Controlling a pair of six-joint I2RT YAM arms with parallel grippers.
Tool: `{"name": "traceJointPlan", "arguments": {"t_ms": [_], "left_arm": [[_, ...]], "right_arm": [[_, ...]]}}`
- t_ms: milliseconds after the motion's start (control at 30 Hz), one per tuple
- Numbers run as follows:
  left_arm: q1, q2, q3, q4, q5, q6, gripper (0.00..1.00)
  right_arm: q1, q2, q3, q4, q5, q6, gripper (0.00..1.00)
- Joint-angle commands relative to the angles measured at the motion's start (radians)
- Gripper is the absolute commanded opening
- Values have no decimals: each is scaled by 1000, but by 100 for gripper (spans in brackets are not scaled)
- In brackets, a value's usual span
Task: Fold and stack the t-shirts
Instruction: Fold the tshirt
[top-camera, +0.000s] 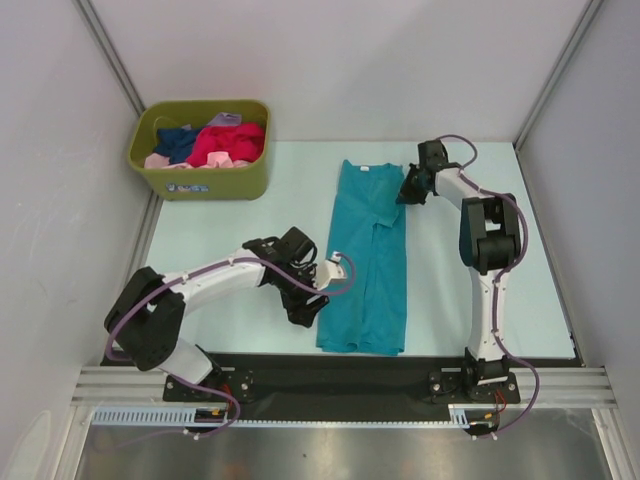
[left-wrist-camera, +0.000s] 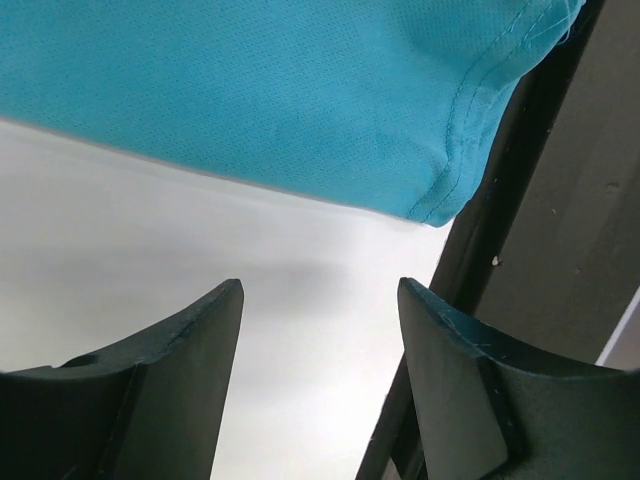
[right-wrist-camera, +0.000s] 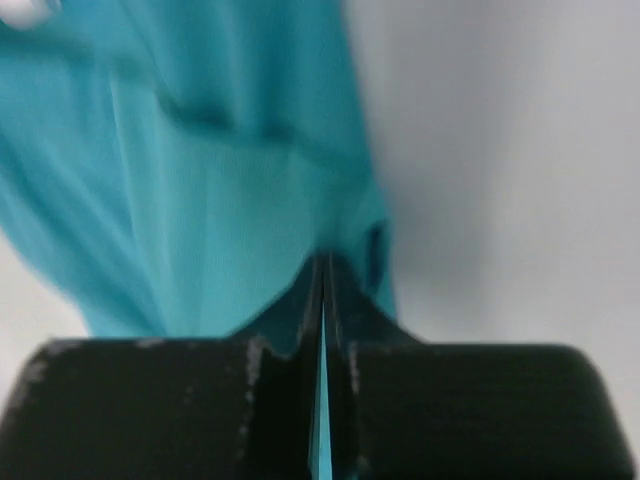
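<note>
Next, my left gripper will move to the t-shirt's hem corner (top-camera: 323, 346) (left-wrist-camera: 438, 212), turning its open fingers astride the t-shirt's edge, since the hem corner lies back and to the right of it in the top view.
A teal-blue t-shirt (top-camera: 365, 260) lies in a long narrow strip down the middle of the table. It fills the top of the left wrist view (left-wrist-camera: 250, 90), where its hem corner shows. My left gripper (top-camera: 305, 312) is open and empty (left-wrist-camera: 320, 290), low over the table just left of the shirt's near left edge. My right gripper (top-camera: 408, 190) is at the shirt's far right corner, shut on a fold of the teal cloth (right-wrist-camera: 322, 262). Magenta-red (top-camera: 228, 142), navy (top-camera: 178, 140) and pale pink (top-camera: 160, 160) t-shirts lie bunched in the bin.
The olive-green bin (top-camera: 200, 182) stands at the far left corner. A black strip (top-camera: 350, 370) runs along the table's near edge, also in the left wrist view (left-wrist-camera: 560, 230). Grey walls close in the left, the right and the back.
</note>
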Motion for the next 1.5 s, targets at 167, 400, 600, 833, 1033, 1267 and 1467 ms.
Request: {"name": "traceJointPlan", "arguments": {"t_ms": [167,400,600,833,1033,1267,1467], "left_arm": [[-92,-83,9,-25,-31,152,70],[-218,-242,-109,73,10,539,72],[-319,-327,-283,224,-25,859,73],[-368,-249,-310,347,-44,858,73],[-381,-209,-346,354,-28,873,70],[-385,-154,-357,402,-65,879,51],[-396,-134,-355,425,-53,878,28]], "right_arm": [[-41,-16,34,-13,-10,-29,0],[-1,-283,-57,-146,36,-83,16],[146,-790,-595,-300,168,41,41],[394,-1200,-1062,-401,148,304,43],[580,-1313,-1231,-291,149,425,48],[597,-1277,-1305,-179,140,430,50],[600,-1272,-1332,-139,114,427,40]]}}
